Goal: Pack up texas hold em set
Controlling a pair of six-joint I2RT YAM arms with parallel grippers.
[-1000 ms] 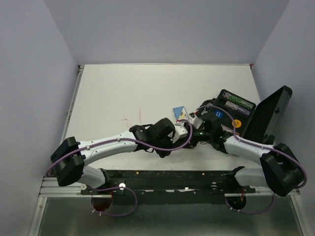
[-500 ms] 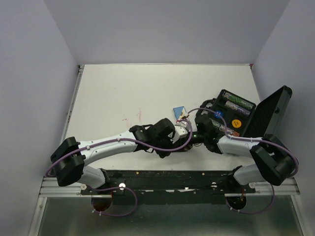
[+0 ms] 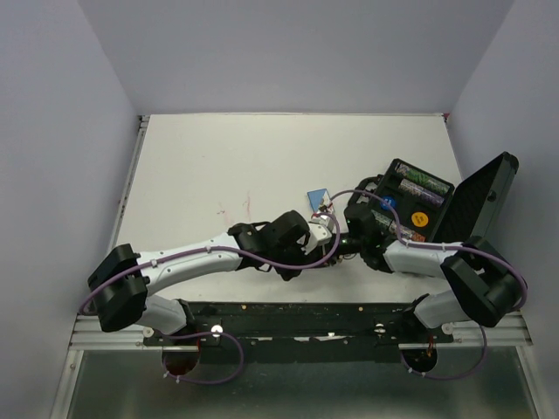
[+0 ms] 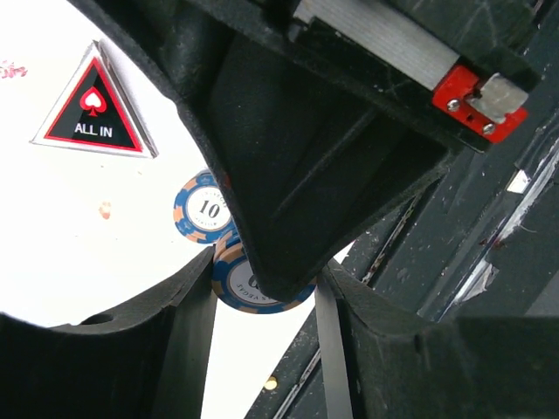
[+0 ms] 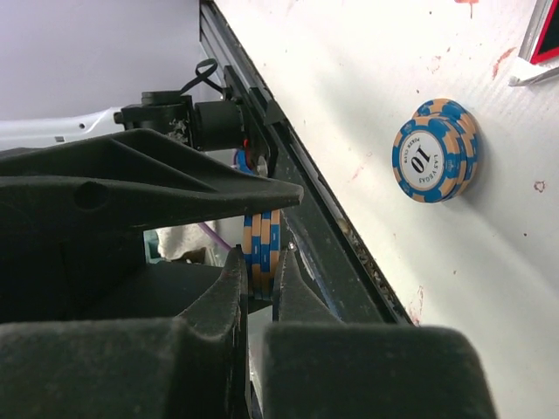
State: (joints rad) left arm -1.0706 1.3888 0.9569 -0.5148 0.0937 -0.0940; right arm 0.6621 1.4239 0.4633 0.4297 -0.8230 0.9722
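Outward, chips already line the case's far rows. The right gripper carries the stack there next, lowers it at the inner row's handle-side end (image 3: 399, 184) and releases.
A small stack of blue-and-orange chips (image 5: 265, 244) hangs between my two grippers, above the table near its front edge. My right gripper (image 5: 262, 262) is shut on the faces of the stack. My left gripper (image 4: 265, 288) stands open around the chips' (image 4: 234, 284) rim, with one finger (image 4: 188, 323) still against it. In the top view both grippers meet just left of the open black case (image 3: 419, 196), and the chips are hidden there. A second chip stack marked 10 (image 4: 203, 209) lies on the table beside the triangular red-black ALL IN marker (image 4: 92, 109).
The case's lid (image 3: 485, 201) stands up at the far right. A small blue card box (image 3: 319, 201) lies just behind the grippers. The black mounting rail (image 3: 297, 319) runs along the table's near edge, below the held chips.
My right gripper swung left to meet the left gripper and shut on the chip stack. The left gripper's jaws have widened a little. The left arm barely moved.
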